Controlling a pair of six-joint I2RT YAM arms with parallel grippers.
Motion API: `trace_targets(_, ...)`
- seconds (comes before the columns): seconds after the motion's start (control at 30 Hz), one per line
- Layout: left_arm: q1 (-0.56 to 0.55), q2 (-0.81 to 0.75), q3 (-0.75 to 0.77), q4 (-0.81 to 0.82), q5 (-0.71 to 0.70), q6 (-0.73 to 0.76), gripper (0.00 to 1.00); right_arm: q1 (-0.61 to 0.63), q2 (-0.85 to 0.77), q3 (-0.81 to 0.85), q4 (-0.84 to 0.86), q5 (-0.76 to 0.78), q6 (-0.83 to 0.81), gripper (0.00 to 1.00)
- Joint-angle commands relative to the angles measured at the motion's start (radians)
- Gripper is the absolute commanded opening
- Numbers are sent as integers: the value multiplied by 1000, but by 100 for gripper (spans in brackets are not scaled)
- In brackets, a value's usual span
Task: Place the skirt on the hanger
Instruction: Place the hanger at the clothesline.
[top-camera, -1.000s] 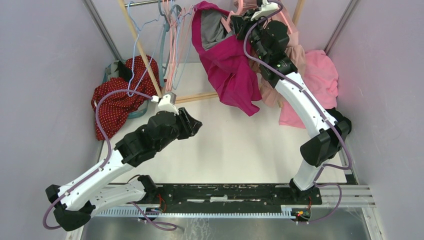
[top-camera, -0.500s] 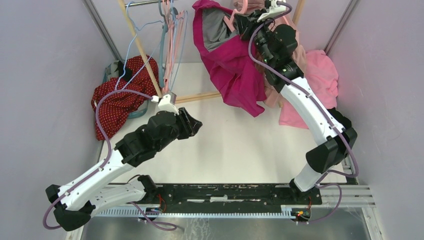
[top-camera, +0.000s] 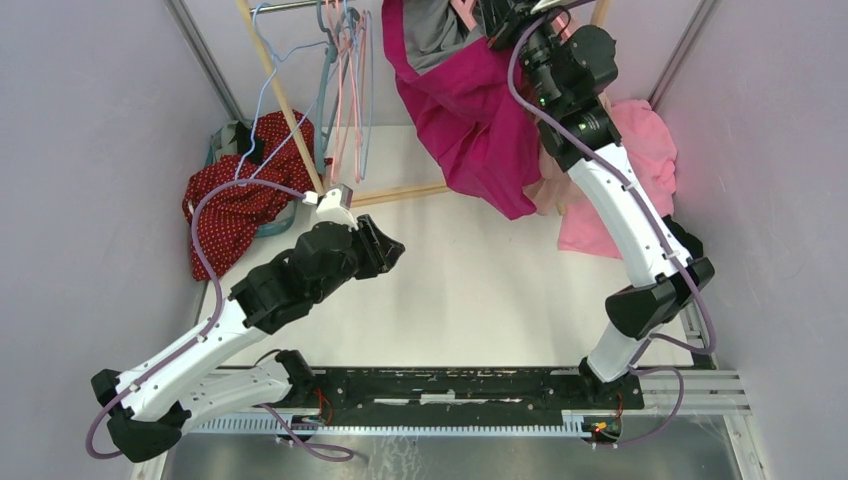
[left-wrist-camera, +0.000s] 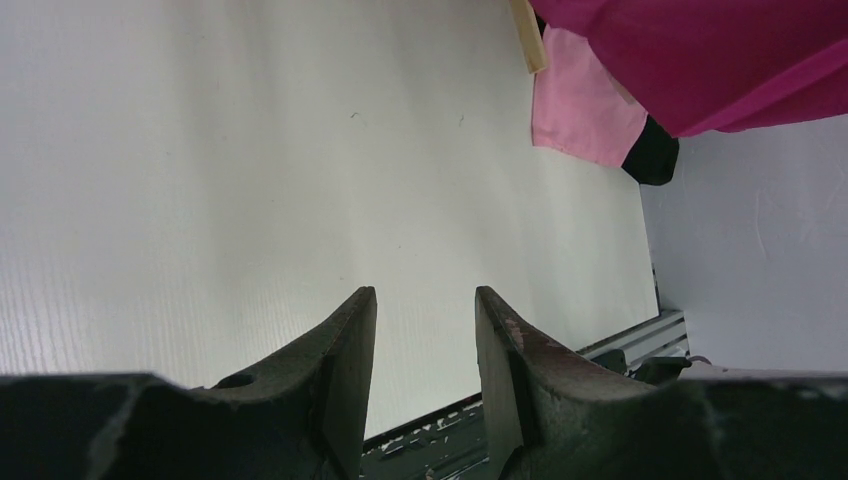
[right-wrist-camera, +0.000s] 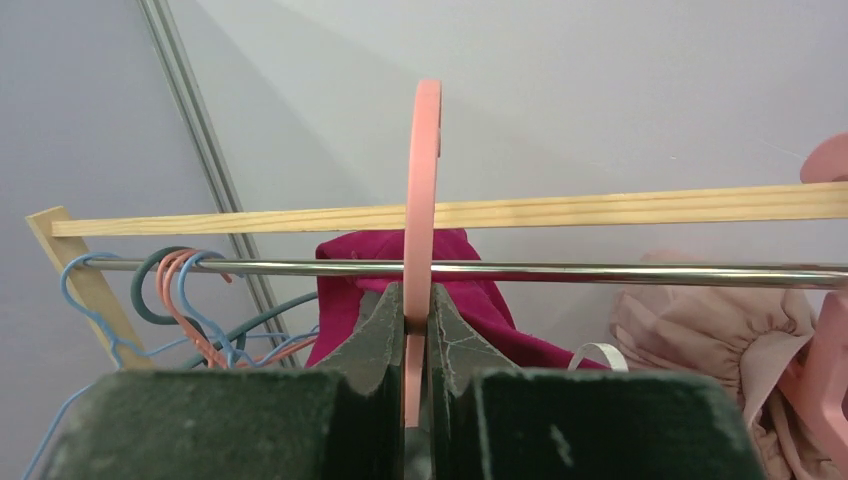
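Observation:
My right gripper eases outward and a little down toward the chrome bar next. It then releases the hanger's hook stem, since the hook's bend stands above that bar.
A magenta skirt (top-camera: 480, 110) with a grey lining hangs from a pink hanger (right-wrist-camera: 421, 180) at the top middle of the overhead view. My right gripper (right-wrist-camera: 418, 292) is shut on the hanger's hook stem, high at the back (top-camera: 500, 15). In the right wrist view the hook crosses the chrome rail (right-wrist-camera: 620, 272) and the wooden bar (right-wrist-camera: 620, 208); whether it rests on the rail I cannot tell. The skirt (right-wrist-camera: 345, 290) shows behind the fingers. My left gripper (top-camera: 390, 250) hovers well above the white table, open and empty (left-wrist-camera: 425, 295), with the skirt's hem (left-wrist-camera: 700, 50) ahead.
Several blue, teal and pink wire hangers (top-camera: 340, 70) hang at the rail's left end. A red dotted garment (top-camera: 235, 195) lies at the back left beside a wooden rack leg (top-camera: 280, 100). Pink garments (top-camera: 640, 150) are heaped at the back right.
My right arm has lifted the hanger and skirt up and back toward the rail. The left arm has stayed still.

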Motion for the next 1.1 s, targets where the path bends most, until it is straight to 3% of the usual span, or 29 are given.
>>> trace_targets(0.0,4,-13,12,33,13,11,48,-5,27,147,82,-12,16,1)
trace_targets(0.6,4,-32,15,27,20,-5,48,-24,271,525,-175,-31,84,1)
trace_targets(1.07,5,-34,9,34,23,-8,49,-52,311,529,-273,-49,134,1)
